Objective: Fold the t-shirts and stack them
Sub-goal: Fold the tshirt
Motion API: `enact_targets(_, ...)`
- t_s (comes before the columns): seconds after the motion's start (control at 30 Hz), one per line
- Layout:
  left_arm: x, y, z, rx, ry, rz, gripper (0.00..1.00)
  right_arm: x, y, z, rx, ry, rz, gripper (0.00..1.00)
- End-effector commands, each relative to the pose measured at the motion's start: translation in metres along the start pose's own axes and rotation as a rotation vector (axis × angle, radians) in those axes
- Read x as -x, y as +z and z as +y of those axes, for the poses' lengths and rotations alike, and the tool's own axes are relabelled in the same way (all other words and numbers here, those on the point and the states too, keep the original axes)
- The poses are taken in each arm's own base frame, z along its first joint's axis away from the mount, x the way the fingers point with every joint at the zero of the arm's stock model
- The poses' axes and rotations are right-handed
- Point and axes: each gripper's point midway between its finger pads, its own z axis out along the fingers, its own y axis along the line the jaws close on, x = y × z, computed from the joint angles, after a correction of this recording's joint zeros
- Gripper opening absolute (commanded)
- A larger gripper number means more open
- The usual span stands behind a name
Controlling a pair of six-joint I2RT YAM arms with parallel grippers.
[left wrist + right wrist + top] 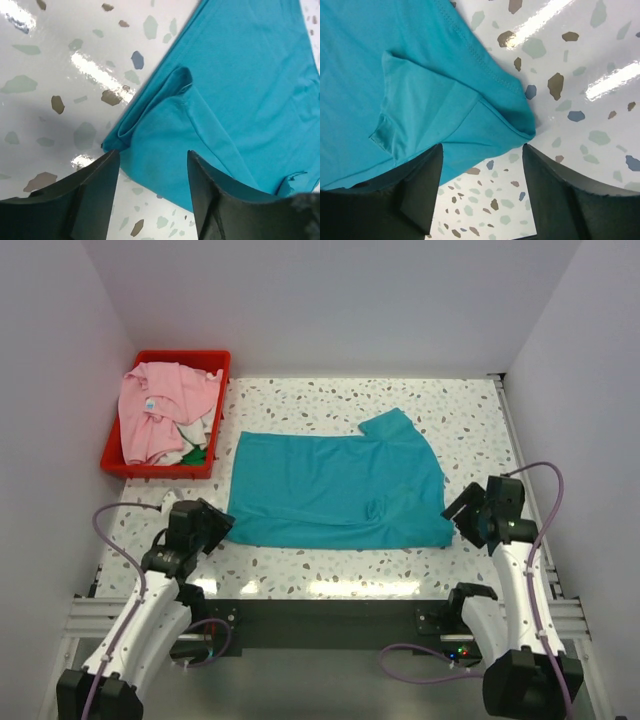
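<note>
My left gripper moves outward along the teal shirt's side next, to close on its far corner by the red bin. The shirt's near edge is already folded over.
A teal t-shirt (335,490) lies folded flat in the middle of the table, one sleeve sticking out at its far right. A light pink t-shirt (160,410) is bunched in the red bin. My left gripper (222,525) stands open just off the teal shirt's near left corner (120,140), nothing between its fingers. My right gripper (458,512) is open beside the near right corner (520,127), also holding nothing. In both wrist views the cloth edge lies on the table just beyond the spread fingertips.
The red plastic bin (215,415) sits at the table's far left with the pink shirt and some white and green cloth inside. White walls close in the table on the left, back and right. Speckled tabletop (330,570) runs along the near edge.
</note>
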Motion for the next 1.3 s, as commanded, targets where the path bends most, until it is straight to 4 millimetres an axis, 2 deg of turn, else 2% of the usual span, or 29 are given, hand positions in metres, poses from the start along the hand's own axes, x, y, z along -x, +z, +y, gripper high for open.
enact_targets(0.0, 0.025, -0.017, -0.022, -0.063, 0.006, -0.082, 0.65, 0.017, -0.011, 0.004, -0.005, -0.037, -0.049, 0.71)
enact_targets(0.07, 0.037, -0.021, -0.035, -0.083, 0.034, -0.109, 0.67, 0.03, -0.015, 0.014, 0.023, -0.088, -0.074, 0.71)
enact_targets(0.1, 0.048, -0.026, -0.051, -0.117, 0.044, -0.131, 0.67, 0.038, -0.015, 0.022, 0.048, -0.102, -0.09, 0.71)
enact_targets(0.17, 0.056, -0.015, -0.069, -0.133, 0.07, -0.126, 0.67, 0.047, -0.009, 0.041, 0.094, -0.13, -0.075, 0.71)
enact_targets(0.2, 0.068, -0.017, -0.089, -0.163, 0.095, -0.142, 0.66, 0.058, -0.005, 0.052, 0.117, -0.14, -0.092, 0.7)
enact_targets(0.23, 0.07, -0.002, -0.095, -0.133, 0.118, -0.122, 0.65, 0.068, -0.001, 0.065, 0.131, -0.149, -0.081, 0.69)
enact_targets(0.27, 0.078, 0.003, -0.104, -0.131, 0.141, -0.129, 0.63, 0.072, 0.004, 0.075, 0.145, -0.162, -0.077, 0.66)
enact_targets(0.3, 0.098, 0.002, -0.125, -0.138, 0.16, -0.175, 0.62, 0.085, 0.007, 0.09, 0.175, -0.175, -0.109, 0.65)
enact_targets(0.33, 0.1, 0.021, -0.127, -0.097, 0.183, -0.158, 0.61, 0.104, 0.002, 0.108, 0.202, -0.19, -0.15, 0.65)
enact_targets(0.37, 0.107, 0.028, -0.136, -0.093, 0.211, -0.168, 0.58, 0.104, 0.02, 0.119, 0.19, -0.216, -0.12, 0.65)
enact_targets(0.4, 0.128, 0.029, -0.155, -0.092, 0.243, -0.219, 0.56, 0.115, 0.024, 0.133, 0.196, -0.24, -0.149, 0.65)
enact_targets(0.43, 0.127, 0.051, -0.153, -0.045, 0.272, -0.198, 0.56, 0.133, 0.02, 0.156, 0.206, -0.282, -0.198, 0.64)
enact_targets(0.47, 0.134, 0.059, -0.158, -0.03, 0.322, -0.207, 0.55, 0.14, 0.041, 0.159, 0.17, -0.297, -0.183, 0.64)
enact_targets(0.5, 0.15, 0.062, -0.177, -0.043, 0.333, -0.244, 0.54, 0.141, 0.05, 0.176, 0.183, -0.334, -0.186, 0.64)
enact_targets(0.53, 0.146, 0.084, -0.174, -0.004, 0.363, -0.216, 0.54, 0.161, 0.046, 0.196, 0.204, -0.35, -0.232, 0.63)
enact_targets(0.57, 0.159, 0.087, -0.19, -0.016, 0.401, -0.243, 0.54, 0.162, 0.073, 0.198, 0.169, -0.362, -0.203, 0.63)
enact_targets(0.6, 0.163, 0.096, -0.194, -0.012, 0.416, -0.248, 0.54, 0.169, 0.08, 0.205, 0.169, -0.365, -0.214, 0.61)
enact_targets(0.63, 0.158, 0.117, -0.189, 0.02, 0.438, -0.221, 0.54, 0.186, 0.078, 0.22, 0.189, -0.361, -0.254, 0.61)
enact_targets(0.67, 0.169, 0.121, -0.203, 0.01, 0.472, -0.241, 0.53, 0.193, 0.088, 0.228, 0.196, -0.362, -0.264, 0.6)
enact_targets(0.7, 0.169, 0.13, -0.206, 0.016, 0.491, -0.232, 0.52, 0.191, 0.109, 0.23, 0.186, -0.369, -0.242, 0.6)
enact_targets(0.73, 0.161, 0.153, -0.197, 0.056, 0.517, -0.189, 0.52, 0.203, 0.112, 0.243, 0.208, -0.372, -0.266, 0.59)
enact_targets(0.77, 0.17, 0.158, -0.211, 0.043, 0.542, -0.204, 0.52, 0.208, 0.12, 0.25, 0.217, -0.375, -0.277, 0.59)
enact_targets(0.8, 0.166, 0.167, -0.212, 0.049, 0.564, -0.185, 0.51, 0.203, 0.145, 0.248, 0.201, -0.387, -0.246, 0.59)
enact_targets(0.83, 0.158, 0.187, -0.202, 0.086, 0.587, -0.15, 0.5, 0.211, 0.147, 0.258, 0.219, -0.395, -0.267, 0.58)
enact_targets(0.87, 0.164, 0.19, -0.211, 0.087, 0.602, -0.163, 0.5, 0.215, 0.155, 0.26, 0.215, -0.403, -0.272, 0.58)
enact_targets(0.93, 0.156, 0.208, -0.203, 0.116, 0.632, -0.138, 0.5, 0.215, 0.183, 0.261, 0.197, -0.435, -0.259, 0.58)
enact_targets(1.03, 0.153, 0.22, -0.2, 0.138, 0.661, -0.129, 0.49, 0.21, 0.216, 0.257, 0.169, -0.477, -0.221, 0.57)
enact_targets(1.17, 0.141, 0.232, -0.191, 0.153, 0.672, -0.099, 0.48, 0.202, 0.242, 0.254, 0.153, -0.507, -0.179, 0.57)
enact_targets(1.27, 0.132, 0.236, -0.182, 0.167, 0.678, -0.074, 0.48, 0.197, 0.251, 0.251, 0.143, -0.518, -0.158, 0.57)
